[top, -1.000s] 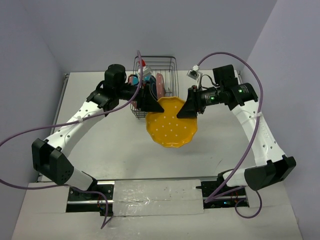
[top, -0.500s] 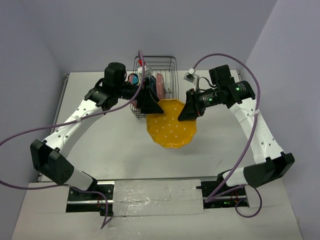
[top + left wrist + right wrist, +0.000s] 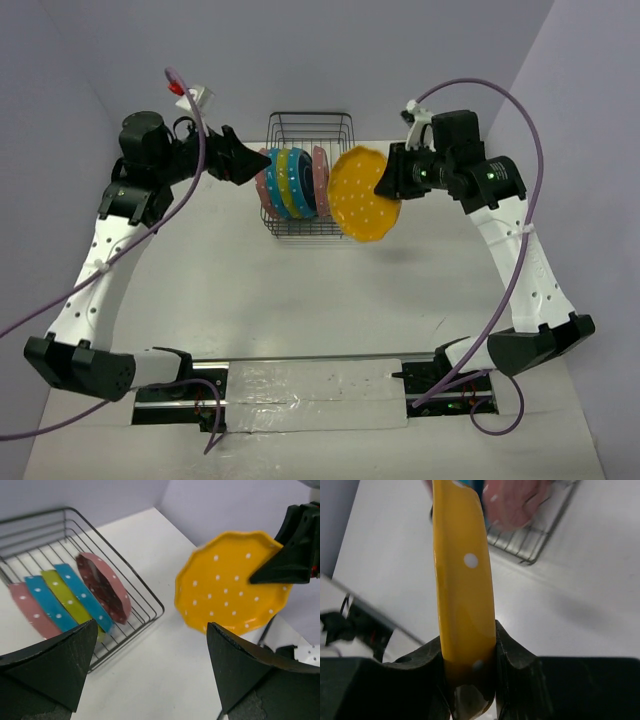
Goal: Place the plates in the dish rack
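I need to swing my right gripper over the slot (image 3: 335, 158) (image 3: 541, 526) beside the nearer pink plate next, turning downward. That slot is empty, so I should lower the orange-yellow plate into it and let go.
The black wire dish rack (image 3: 340, 128) stands at the back of the table with several dotted plates upright in it: pink (image 3: 266, 185), teal (image 3: 279, 178), yellow-green (image 3: 290, 182), teal (image 3: 303, 180) and pink (image 3: 320, 172). My right gripper (image 3: 380, 184) is shut on the rim of the orange-yellow plate (image 3: 362, 196), which hangs on edge just right of the rack's front. In the right wrist view the plate (image 3: 463, 575) stands edge-on between my fingers (image 3: 517, 657). My left gripper (image 3: 250, 163) is open, left of the rack, holding nothing. The left wrist view shows the rack (image 3: 145, 587) and the orange-yellow plate (image 3: 230, 597).
Purple cables loop over both arms. The table's raised rim (image 3: 125, 190) runs along the left side and walls close in behind and to both sides. The arm bases and a taped strip (image 3: 315, 395) lie at the near edge.
My left gripper opened, let go of the orange-yellow plate and drew back to the left. My right gripper lifted the plate from flat to on edge, up beside the rack.
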`<state>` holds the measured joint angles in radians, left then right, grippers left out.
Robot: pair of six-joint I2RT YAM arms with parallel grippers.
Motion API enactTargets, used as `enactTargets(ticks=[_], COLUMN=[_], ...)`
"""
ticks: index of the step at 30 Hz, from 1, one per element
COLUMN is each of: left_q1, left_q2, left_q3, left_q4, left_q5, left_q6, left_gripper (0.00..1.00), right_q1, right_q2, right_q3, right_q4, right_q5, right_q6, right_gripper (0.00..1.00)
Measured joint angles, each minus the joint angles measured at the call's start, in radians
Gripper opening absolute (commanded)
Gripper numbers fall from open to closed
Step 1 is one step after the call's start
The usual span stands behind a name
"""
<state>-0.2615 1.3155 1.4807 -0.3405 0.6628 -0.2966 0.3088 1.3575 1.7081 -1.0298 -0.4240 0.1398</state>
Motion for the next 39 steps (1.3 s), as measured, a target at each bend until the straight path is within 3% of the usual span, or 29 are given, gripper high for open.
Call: enactTargets(ticks=[7,19,26,39], left_q1=[-0.002,-0.002,-0.002,-0.002], left_q2=[-0.167,-0.226,-0.258,-0.272], left_q3=[-0.034,-0.13,-0.175,-0.206], left_q4=[0.026,0.051,0.051,0.059], left_q5=[-0.192,-0.542,-0.706,-0.769], left_q6=[0.021,-0.01,-0.033,-0.032], left_gripper=[0.99,0.99,0.99,0.99], right_q1=[0.016,0.246,0.322,0.344], right_q2=[0.063,0.336,0.387,0.523], right_q3=[0.187,0.322,0.312,0.311], right_q4=[0.074,0.112,0.144,0.218], right_q5=[0.398,0.933,1.037,1.106], right_q6=[0.123,0.133,0.135,0.15], right_gripper=[0.0,0.0,0.0,0.0])
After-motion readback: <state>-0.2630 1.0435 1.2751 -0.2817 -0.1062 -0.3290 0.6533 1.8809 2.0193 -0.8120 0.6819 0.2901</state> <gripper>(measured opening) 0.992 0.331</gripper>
